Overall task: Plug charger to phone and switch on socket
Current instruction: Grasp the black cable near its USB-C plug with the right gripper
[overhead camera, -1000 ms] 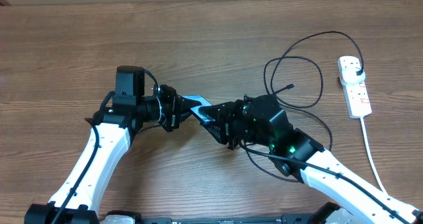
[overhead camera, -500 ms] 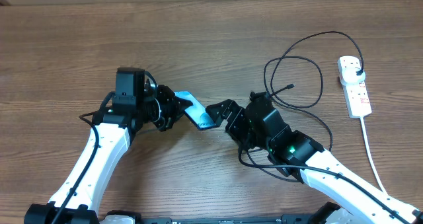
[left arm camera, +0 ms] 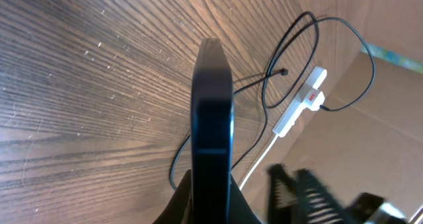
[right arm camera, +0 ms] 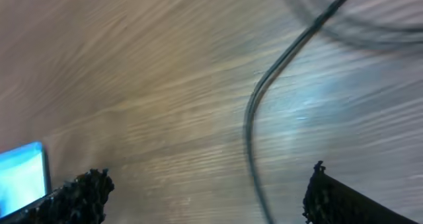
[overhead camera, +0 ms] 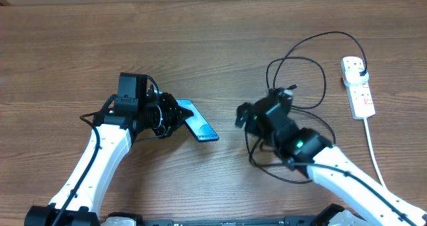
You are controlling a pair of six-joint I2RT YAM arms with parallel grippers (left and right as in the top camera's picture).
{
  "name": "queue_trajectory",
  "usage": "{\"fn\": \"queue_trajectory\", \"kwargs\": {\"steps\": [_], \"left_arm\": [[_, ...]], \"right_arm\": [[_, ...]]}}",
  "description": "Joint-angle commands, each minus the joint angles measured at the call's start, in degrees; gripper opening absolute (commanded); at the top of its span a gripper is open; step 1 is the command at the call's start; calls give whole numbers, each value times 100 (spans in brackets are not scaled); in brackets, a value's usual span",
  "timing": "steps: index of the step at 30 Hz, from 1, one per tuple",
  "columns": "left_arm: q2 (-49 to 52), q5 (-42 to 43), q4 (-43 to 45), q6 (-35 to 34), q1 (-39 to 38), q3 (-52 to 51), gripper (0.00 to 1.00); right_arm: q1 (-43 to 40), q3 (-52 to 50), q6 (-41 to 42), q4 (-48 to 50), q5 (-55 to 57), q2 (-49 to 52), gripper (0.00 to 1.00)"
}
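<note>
The cable's connector tip is beyond my open fingers, so my right gripper must next go outward, then down onto the cable just behind it.
The phone (overhead camera: 199, 126) has its lit blue screen up, and my left gripper (overhead camera: 177, 115) is shut on its left end. In the left wrist view the phone (left arm camera: 211, 105) appears edge on, dark, pinched between the fingers (left arm camera: 182, 204). My right gripper (overhead camera: 242, 114) hovers open to the right of the phone, apart from it. The right wrist view is blurred, with the jaws spread wide (right arm camera: 211, 194) over bare wood and the charger cable (right arm camera: 263, 102). The black charger (overhead camera: 297, 59) loops on the table; its connector tip (overhead camera: 293, 88) lies free and its plug (overhead camera: 361, 73) sits in the socket (overhead camera: 357, 89).
The socket's white cord (overhead camera: 373, 153) runs down the right side toward the front edge. Loops of black cable lie under and around the right arm (overhead camera: 313, 153). A cardboard wall (left arm camera: 370, 118) stands beyond the socket.
My right gripper let go of the phone, opened wide and drew back to the right. The left gripper kept the phone and shifted it slightly left and flatter.
</note>
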Motion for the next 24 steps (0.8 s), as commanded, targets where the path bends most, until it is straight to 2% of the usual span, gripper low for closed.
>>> {"fn": "queue_trajectory", "kwargs": {"steps": [1, 5, 10, 14, 24], "left_arm": [[15, 175, 28, 116, -39, 7, 4], [15, 173, 28, 116, -39, 7, 4], [15, 177, 26, 116, -39, 7, 4], [15, 181, 26, 114, -39, 7, 4], [15, 186, -190, 116, -39, 7, 4]], "right_arm": [[-780, 935, -116, -669, 177, 109, 95], [-1668, 1679, -282, -1373, -79, 723, 88], [-2341, 2450, -577, -1878, -535, 1832, 82], [-2496, 3032, -555, -2068, -553, 2835, 68], [-2494, 3165, 551, -1635, -551, 3862, 59]]}}
